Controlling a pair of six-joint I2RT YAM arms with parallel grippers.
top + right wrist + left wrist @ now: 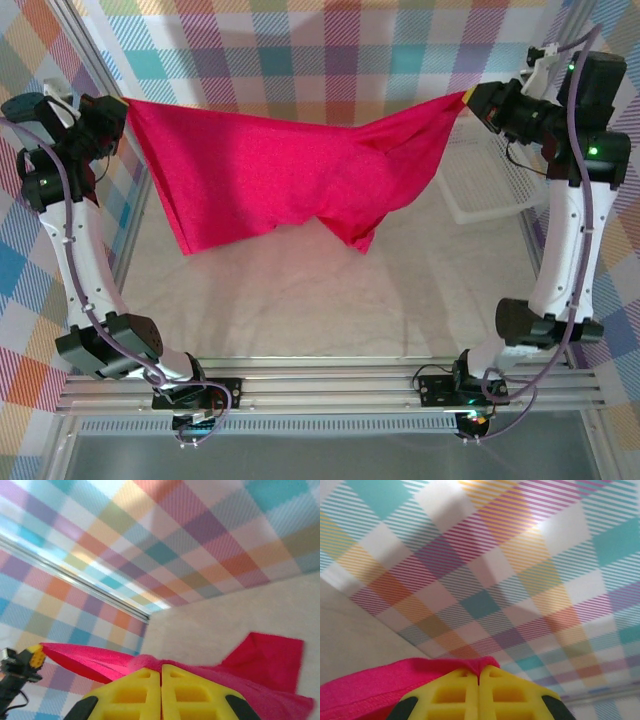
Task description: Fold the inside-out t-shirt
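Note:
The shirt hangs spread out between both arms, so my left gripper should next lower its pinched corner onto the pale tabletop below it and let go.
The crimson t-shirt hangs spread in the air between both arms, its lower edge drooping toward the table. My left gripper is shut on the shirt's left top corner, high at the left. In the left wrist view the yellow fingers pinch a fold of the red fabric. My right gripper is shut on the right top corner, high at the right. The right wrist view has the closed yellow fingers clamping the cloth, which stretches away toward the other arm.
A white mesh basket stands on the table at the right, below my right arm. Plaid-patterned walls enclose the back and sides. The pale tabletop lies beneath the hanging shirt.

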